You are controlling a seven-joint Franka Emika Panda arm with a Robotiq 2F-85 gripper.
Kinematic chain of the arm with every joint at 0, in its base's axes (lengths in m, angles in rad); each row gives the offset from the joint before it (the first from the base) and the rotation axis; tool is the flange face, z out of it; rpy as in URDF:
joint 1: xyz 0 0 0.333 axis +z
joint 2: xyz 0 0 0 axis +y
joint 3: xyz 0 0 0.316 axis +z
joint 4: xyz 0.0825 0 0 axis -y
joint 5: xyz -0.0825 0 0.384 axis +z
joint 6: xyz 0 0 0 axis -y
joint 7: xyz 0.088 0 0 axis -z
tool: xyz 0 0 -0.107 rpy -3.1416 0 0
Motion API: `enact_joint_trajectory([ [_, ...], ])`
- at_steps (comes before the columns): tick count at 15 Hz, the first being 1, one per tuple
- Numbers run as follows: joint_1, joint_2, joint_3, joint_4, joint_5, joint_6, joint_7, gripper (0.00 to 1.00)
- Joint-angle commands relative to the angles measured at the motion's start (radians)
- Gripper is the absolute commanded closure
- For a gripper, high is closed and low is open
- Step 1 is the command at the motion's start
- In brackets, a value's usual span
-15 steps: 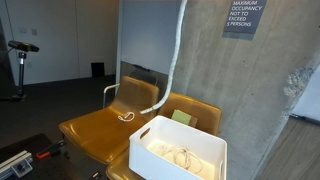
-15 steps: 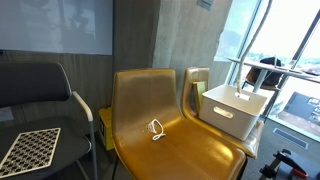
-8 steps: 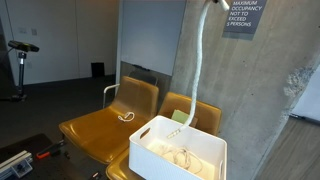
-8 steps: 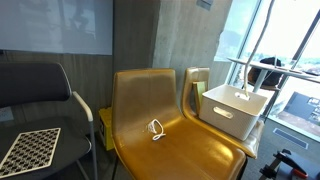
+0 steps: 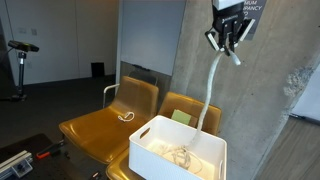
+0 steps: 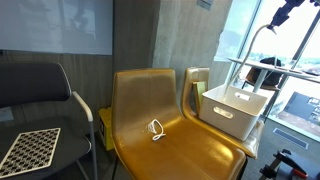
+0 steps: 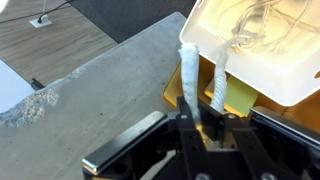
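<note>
The thick white rope should go down toward the bin next, where more rope lies coiled. Then I will open my gripper.
High above the chairs, my gripper is shut on a thick white rope. The rope hangs from the jaws down to the far rim of a white plastic bin standing on a yellow chair. More coiled white rope lies inside the bin. In an exterior view the gripper sits at the top right, with the rope curving down to the bin. In the wrist view two rope strands run from the gripper towards the bin below.
A second yellow chair beside the bin carries a small white cord, also seen on the seat. A concrete pillar stands right behind the chairs. A black chair with a checkerboard is further along.
The gripper has come into view, moving down towards the bin. The hanging rope swung from over the empty chair to the bin's far rim.
</note>
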Motion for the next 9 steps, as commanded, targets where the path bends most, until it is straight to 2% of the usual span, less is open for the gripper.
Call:
enact_joint_trajectory([
  [1,0.016,0.027,0.019,-0.031,-0.026,0.014,-0.005,0.97],
  [3,0.036,0.029,0.024,-0.076,-0.042,0.02,0.0,0.97],
  [4,0.008,0.037,0.064,-0.077,-0.066,0.015,0.012,0.97],
  [7,0.006,0.071,0.073,-0.061,-0.122,-0.013,0.044,0.97],
  [8,0.005,0.081,0.073,-0.059,-0.142,-0.015,0.056,0.85],
  [9,0.005,0.086,0.073,-0.06,-0.159,-0.019,0.068,0.62],
])
